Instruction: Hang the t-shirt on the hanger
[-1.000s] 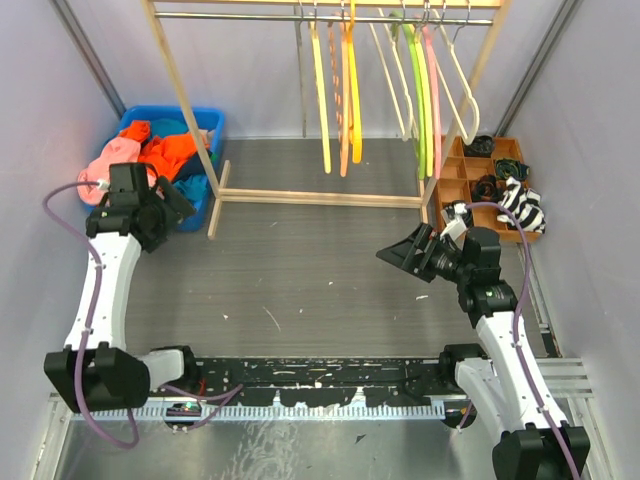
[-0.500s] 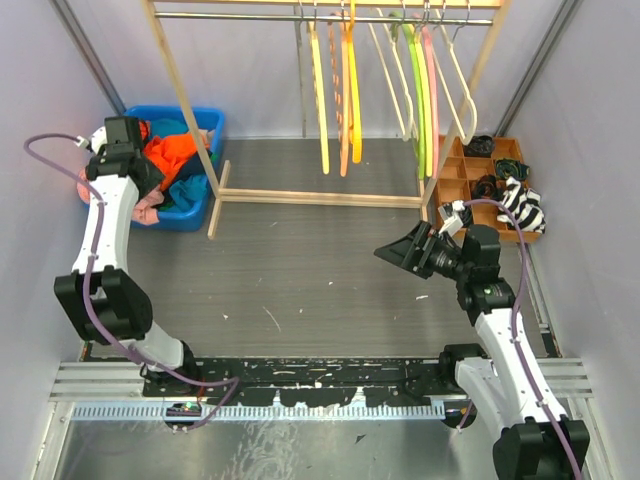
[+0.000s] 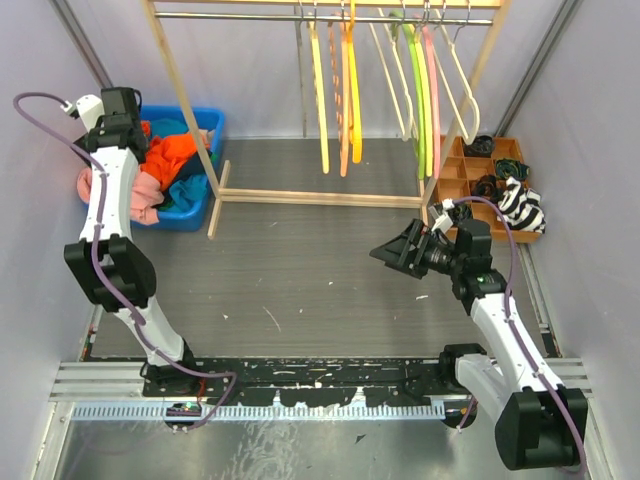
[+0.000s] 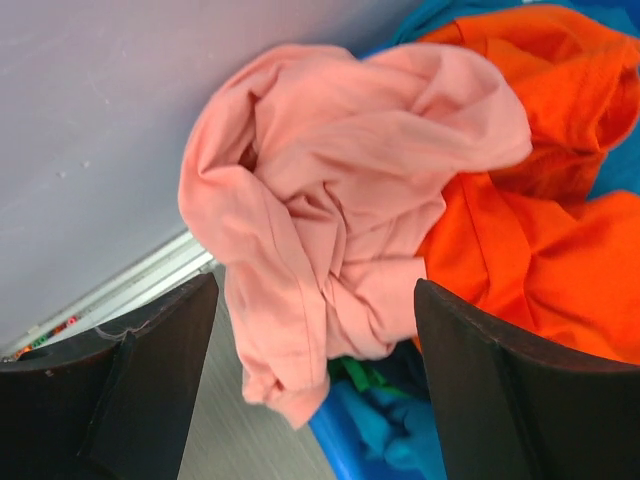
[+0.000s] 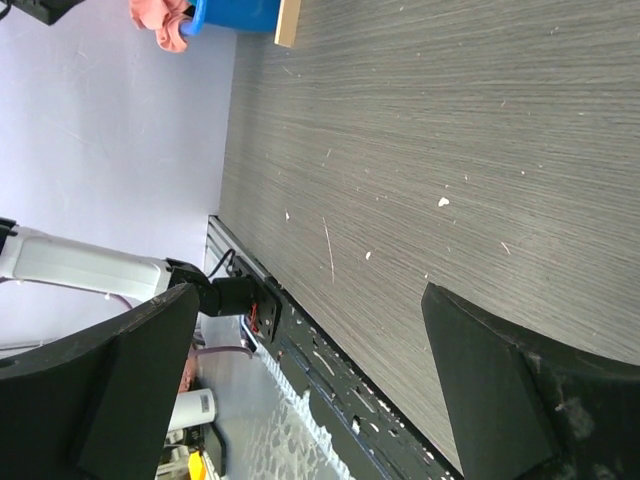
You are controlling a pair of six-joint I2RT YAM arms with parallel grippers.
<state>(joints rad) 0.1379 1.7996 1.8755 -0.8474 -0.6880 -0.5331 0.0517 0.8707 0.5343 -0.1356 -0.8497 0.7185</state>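
My left gripper needs to lower its open fingers onto the wall-side fold of the salmon-pink t-shirt, because that fold lies clear of the orange garment (image 4: 540, 200).
The salmon-pink t-shirt (image 4: 330, 200) lies crumpled on the blue bin's left edge (image 3: 93, 186), partly spilling over the rim beside an orange garment (image 4: 540, 200). My left gripper (image 4: 315, 385) hovers over it, open; its dark fingers (image 4: 140, 380) flank the shirt's lower end without touching it. In the top view that gripper (image 3: 128, 135) is at the bin's far left corner. The cream-white hanger (image 3: 466, 95) hangs at the right end of the rack. My right gripper (image 3: 395, 250) is open and holds nothing, raised above the table right of centre (image 5: 310, 390).
The blue bin (image 3: 190, 215) holds orange and teal clothes. A wooden rack (image 3: 315, 197) carries yellow, orange, green and pink hangers (image 3: 345, 110). A compartment tray (image 3: 470, 170) with dark items and a striped cloth (image 3: 522, 205) stands at the right. Grey walls close both sides.
My left arm has swung from the bin's front edge up and back over its far left corner, now looking down on the shirt. The right gripper has drifted slightly left.
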